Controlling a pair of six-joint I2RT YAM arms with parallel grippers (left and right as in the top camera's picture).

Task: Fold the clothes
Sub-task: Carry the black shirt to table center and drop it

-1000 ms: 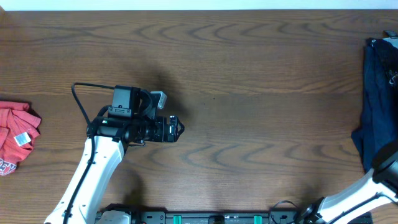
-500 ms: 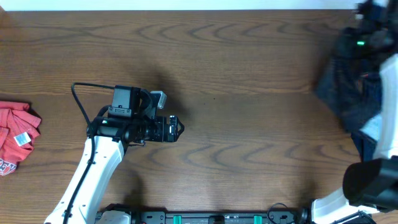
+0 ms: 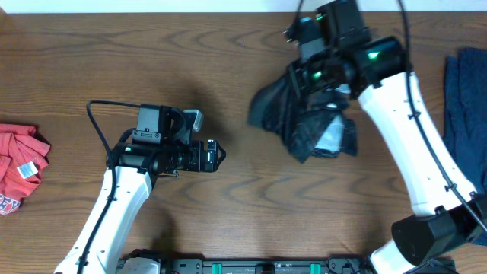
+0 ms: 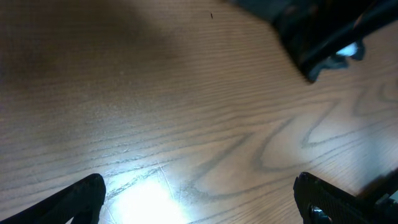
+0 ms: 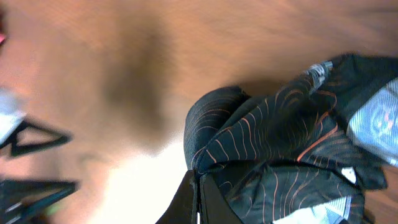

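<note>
The robot's right gripper needs to move back and down to release the jersey (image 3: 304,125) on the bare wood, which lies below and nearer the robot's base, because the jersey hangs bunched.
The black cycling jersey (image 3: 304,125) with thin orange contour lines hangs bunched in the air over the table's upper middle. My right gripper (image 3: 308,72) is shut on it. In the right wrist view the shut fingers (image 5: 198,186) pinch an edge of the jersey (image 5: 273,143), which drapes to the right. My left gripper (image 3: 219,157) is open and empty, low over bare wood left of the jersey. Its two fingertips show at the bottom corners of the left wrist view (image 4: 199,199), with the jersey's dark edge (image 4: 317,37) at top right.
A red shirt (image 3: 17,167) lies crumpled at the table's left edge. A dark blue shirt (image 3: 466,114) lies at the right edge. A black cable (image 3: 95,122) loops beside the left arm. The wooden table (image 3: 251,205) is bare in the middle and front.
My right arm has swung from the right edge to the upper middle, carrying the black jersey off the pile at the right. The left arm has not moved.
</note>
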